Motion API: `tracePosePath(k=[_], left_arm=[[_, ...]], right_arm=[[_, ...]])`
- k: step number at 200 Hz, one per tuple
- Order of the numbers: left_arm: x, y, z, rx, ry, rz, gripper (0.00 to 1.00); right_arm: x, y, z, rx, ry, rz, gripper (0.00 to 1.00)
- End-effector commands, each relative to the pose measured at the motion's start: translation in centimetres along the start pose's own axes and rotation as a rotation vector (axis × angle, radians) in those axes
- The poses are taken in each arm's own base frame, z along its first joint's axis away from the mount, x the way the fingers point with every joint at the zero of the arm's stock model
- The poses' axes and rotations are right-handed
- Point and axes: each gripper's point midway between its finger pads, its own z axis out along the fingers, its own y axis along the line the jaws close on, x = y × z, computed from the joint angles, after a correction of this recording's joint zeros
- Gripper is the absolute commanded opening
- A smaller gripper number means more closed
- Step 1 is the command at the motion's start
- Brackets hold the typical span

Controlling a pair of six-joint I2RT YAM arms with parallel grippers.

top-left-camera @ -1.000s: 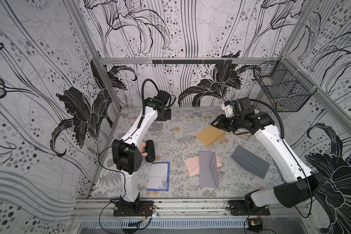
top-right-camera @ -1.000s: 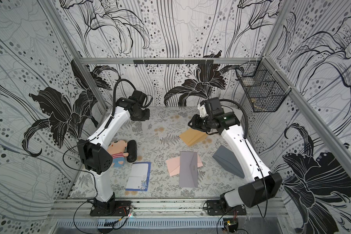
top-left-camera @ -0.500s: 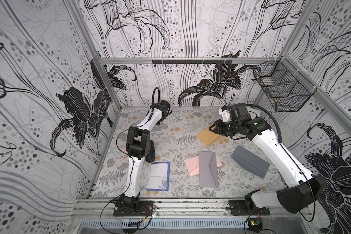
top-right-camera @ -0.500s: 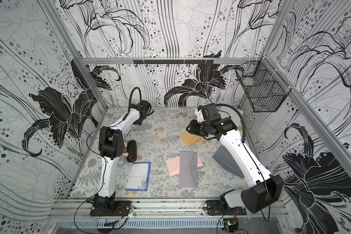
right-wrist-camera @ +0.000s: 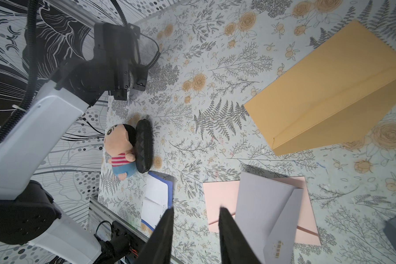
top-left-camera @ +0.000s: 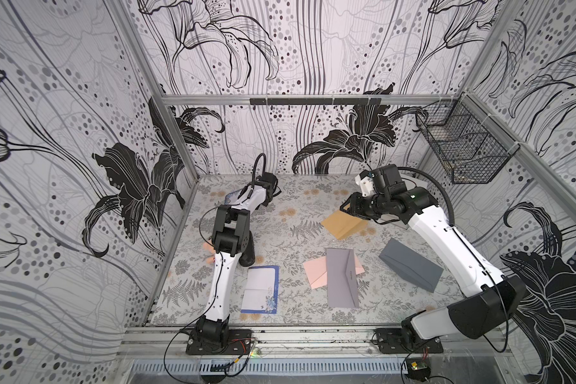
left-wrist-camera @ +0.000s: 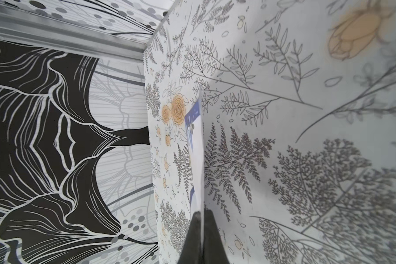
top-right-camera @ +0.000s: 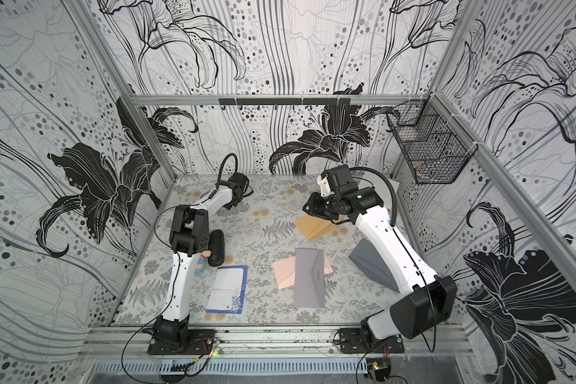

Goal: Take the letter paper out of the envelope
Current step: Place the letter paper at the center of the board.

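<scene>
I will next move my left gripper back and down to the bare spot on the tabletop beyond the black case [top-right-camera: 217,218]. I will release the white letter paper there, since that spot is bare.
My left gripper [left-wrist-camera: 201,212] is shut on a white letter paper [left-wrist-camera: 196,160] with a blue border, seen edge-on and held just over the table near the back left corner. A corner of that paper [top-left-camera: 231,196] pokes out beside the left forearm. In the right wrist view the left gripper [right-wrist-camera: 121,92] hangs off its black wrist. The tan envelope [top-left-camera: 345,224] [right-wrist-camera: 329,86] lies flat at the back right. My right gripper [top-left-camera: 346,207] [right-wrist-camera: 196,211] hovers open at the envelope's left end, holding nothing.
A grey envelope [top-left-camera: 341,279] lies across a pink one [top-left-camera: 315,272] mid-table. A dark grey envelope [top-left-camera: 411,264] sits to the right, and another blue-bordered letter paper [top-left-camera: 260,289] at the front left. A plush doll [right-wrist-camera: 119,148] and black case [right-wrist-camera: 143,146] lie by the left arm. A wire basket [top-left-camera: 463,149] hangs on the right wall.
The left arm's elbow has come down and swung right while its gripper moved down and across to the back left. The right gripper has drifted left and slightly forward over the tan envelope.
</scene>
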Motion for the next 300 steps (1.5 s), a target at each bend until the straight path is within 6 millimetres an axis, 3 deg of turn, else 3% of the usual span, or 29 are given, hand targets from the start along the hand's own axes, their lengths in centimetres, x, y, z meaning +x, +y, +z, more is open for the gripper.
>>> tracePosePath(k=[1,85,182,214,224,248,300], left_arm=[[1.4,-0.7,1.9,-0.008,0.046,0.008,0.00],[5.8,-0.3,4.5,0.015,0.118,-0.006,0.00],[8.0,0.9,4.4,0.003,0.143,-0.031,0.04],[8.3,1.0,4.2,0.009,0.147,-0.029,0.10],[8.3,1.2,4.1,0.008,0.147,-0.035,0.21],[8.2,1.7,3.7,0.001,0.145,-0.062,0.35],[7.9,2.7,2.3,0.033,0.142,-0.128,0.43]], right_arm=[[-0.5,0.9,0.4,-0.032,0.010,0.017,0.36],[-0.7,1.9,1.6,-0.074,0.028,0.039,0.36],[0.1,1.9,1.8,-0.075,0.042,0.034,0.39],[0.2,2.2,1.9,-0.081,0.044,0.027,0.44],[0.3,2.2,1.9,-0.082,0.045,0.025,0.44],[0.4,2.3,1.8,-0.084,0.045,0.022,0.45],[0.4,2.4,1.9,-0.084,0.042,0.020,0.46]])
